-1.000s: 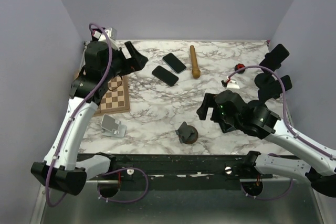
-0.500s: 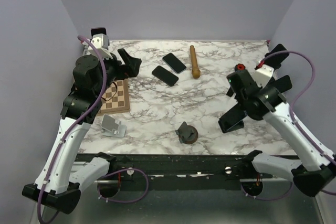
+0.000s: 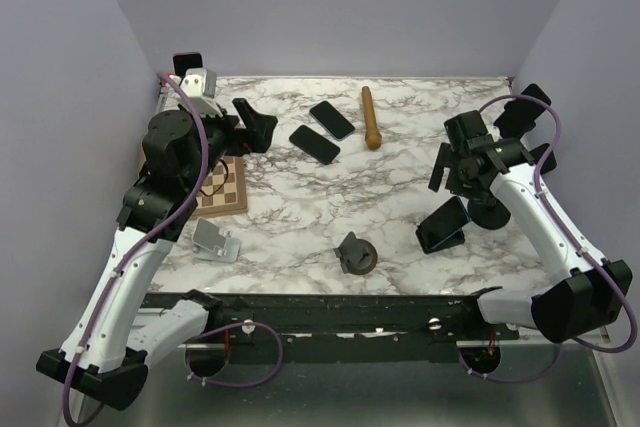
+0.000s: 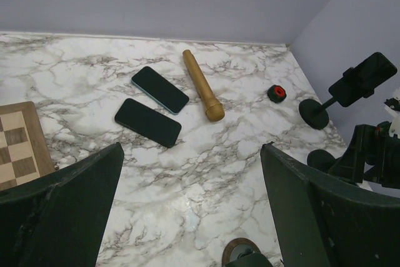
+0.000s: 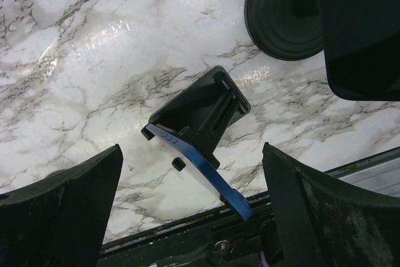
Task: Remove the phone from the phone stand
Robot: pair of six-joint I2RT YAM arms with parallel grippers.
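Note:
The phone's raised top edge (image 3: 464, 208) (image 5: 222, 182) is below my right gripper, between its open fingers. Next, my right gripper comes down until they straddle the phone's edge and closes.
A blue-edged phone (image 5: 206, 170) leans tilted in a black phone stand (image 5: 203, 110) near the table's front right; the top view shows the phone (image 3: 441, 224) too. My right gripper (image 5: 190, 151) hangs open just above it, one finger on each side, touching nothing. In the top view the right gripper (image 3: 452, 169) is just behind the phone. My left gripper (image 3: 260, 123) is open and empty at the back left, above the table; in its own view the left gripper (image 4: 192, 148) frames two dark phones and the gold-brown microphone.
Two dark phones (image 3: 315, 144) (image 3: 332, 119) lie flat beside a gold-brown microphone (image 3: 371, 117). A chessboard (image 3: 222, 185) and a silver stand (image 3: 215, 241) are at the left. A dark round stand (image 3: 355, 255) is front centre. Black pole stands (image 3: 490, 212) (image 3: 525, 107) crowd the right.
My right arm has swung from the table's middle to the right, uncovering the phone on its stand, and now hangs over it. My left arm has shifted slightly.

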